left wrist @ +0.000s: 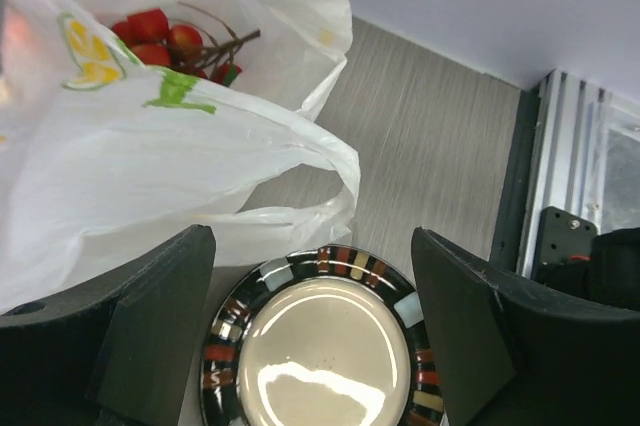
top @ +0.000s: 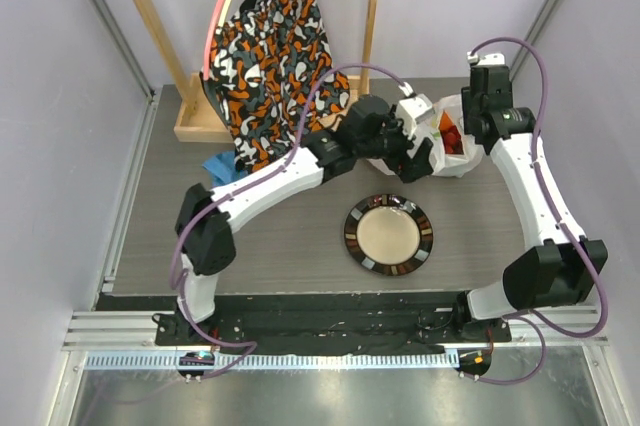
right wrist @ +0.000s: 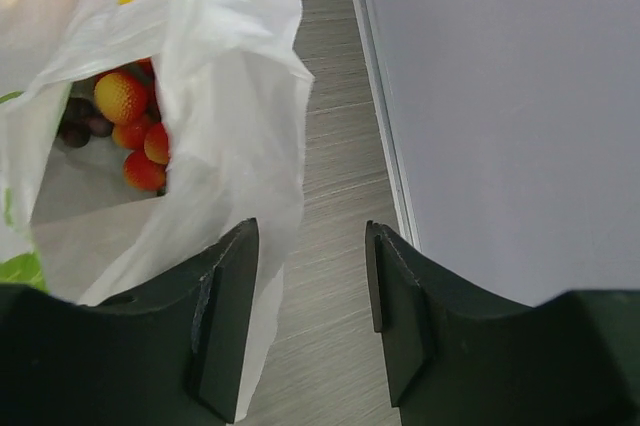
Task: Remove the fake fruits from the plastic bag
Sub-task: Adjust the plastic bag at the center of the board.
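My left gripper's fingers are open and will go down toward the bag (left wrist: 150, 176) next and around the fold of the bag's rim (left wrist: 344, 189), which sticks out below toward the plate.
The white plastic bag (top: 448, 142) lies open at the back right of the table. Small red fruits (top: 453, 136) show in its mouth. In the left wrist view the bag (left wrist: 150, 176) holds small, smooth red fruits (left wrist: 150, 31) on stems. In the right wrist view the bag (right wrist: 235, 76) holds an orange fruit, small round red fruits (right wrist: 130, 116) and dark grapes (right wrist: 78, 128). My left gripper (top: 417, 163) is open and empty just left of the bag, its jaws (left wrist: 315, 336) wide over the plate. My right gripper (top: 478, 134) is open and empty at the bag's right side; its left finger (right wrist: 225, 316) is against the bag's wall.
A round dark-rimmed plate (top: 352, 236) sits in front of the bag and also shows in the left wrist view (left wrist: 300, 268). A patterned cloth (top: 275, 56) hangs on a wooden frame (top: 192, 128) at the back left, with a blue cloth (top: 222, 166) below it. The right wall is close.
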Available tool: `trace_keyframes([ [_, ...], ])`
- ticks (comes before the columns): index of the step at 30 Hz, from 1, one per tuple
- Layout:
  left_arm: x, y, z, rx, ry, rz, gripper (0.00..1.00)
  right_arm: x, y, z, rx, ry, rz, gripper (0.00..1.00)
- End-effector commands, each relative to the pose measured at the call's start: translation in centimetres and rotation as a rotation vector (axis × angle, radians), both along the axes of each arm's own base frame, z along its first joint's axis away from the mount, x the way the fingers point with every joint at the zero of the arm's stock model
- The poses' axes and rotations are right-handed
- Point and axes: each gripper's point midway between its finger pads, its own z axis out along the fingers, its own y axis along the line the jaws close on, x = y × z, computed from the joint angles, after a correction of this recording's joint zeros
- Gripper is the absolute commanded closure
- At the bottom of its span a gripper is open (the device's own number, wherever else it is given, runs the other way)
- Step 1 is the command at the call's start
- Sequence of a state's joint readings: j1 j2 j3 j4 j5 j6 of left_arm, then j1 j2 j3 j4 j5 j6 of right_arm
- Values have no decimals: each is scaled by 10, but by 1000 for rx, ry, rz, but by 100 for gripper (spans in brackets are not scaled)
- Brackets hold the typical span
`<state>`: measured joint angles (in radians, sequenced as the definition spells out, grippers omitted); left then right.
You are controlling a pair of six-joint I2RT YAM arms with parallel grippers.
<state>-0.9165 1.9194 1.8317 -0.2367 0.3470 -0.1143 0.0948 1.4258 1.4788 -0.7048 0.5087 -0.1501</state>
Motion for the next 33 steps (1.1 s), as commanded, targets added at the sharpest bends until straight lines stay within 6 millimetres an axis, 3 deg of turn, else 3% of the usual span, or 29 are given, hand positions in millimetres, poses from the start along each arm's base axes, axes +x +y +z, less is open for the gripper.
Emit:
trace_keyframes([
  [1,9,-23,13,-40,-62,25,16,7,-19,28,70,-101,-67,47],
  [6,-3,-51,-1,-59,-25,-16,16,-1,-7,21,151,-93,-28,46],
  [10,-5,-66,-11,-44,-40,12,16,-8,2,26,199,-107,2,46],
  [11,-1,-66,-10,-42,-52,43,20,-10,3,36,209,-131,7,46],
  [12,4,-68,-16,-28,-60,72,26,-13,6,39,220,-134,16,46],
  [13,17,-64,-16,-16,-83,144,45,-16,8,44,229,-143,26,46],
  [15,26,-61,-16,1,-108,185,67,-25,18,57,266,-163,75,46],
  [16,29,-57,-15,13,-125,206,99,-27,23,60,283,-168,94,46],
  [17,30,-53,-14,26,-137,209,100,-32,28,66,303,-179,119,46],
  [21,40,-23,6,0,-80,283,100,-45,56,57,402,-134,247,45],
  [27,45,11,22,-16,-16,314,100,-38,51,20,415,-74,175,45],
  [29,43,18,25,-13,-15,313,100,-31,45,19,401,-79,144,45],
  [33,40,26,23,-6,3,312,100,-10,31,36,352,-128,82,45],
])
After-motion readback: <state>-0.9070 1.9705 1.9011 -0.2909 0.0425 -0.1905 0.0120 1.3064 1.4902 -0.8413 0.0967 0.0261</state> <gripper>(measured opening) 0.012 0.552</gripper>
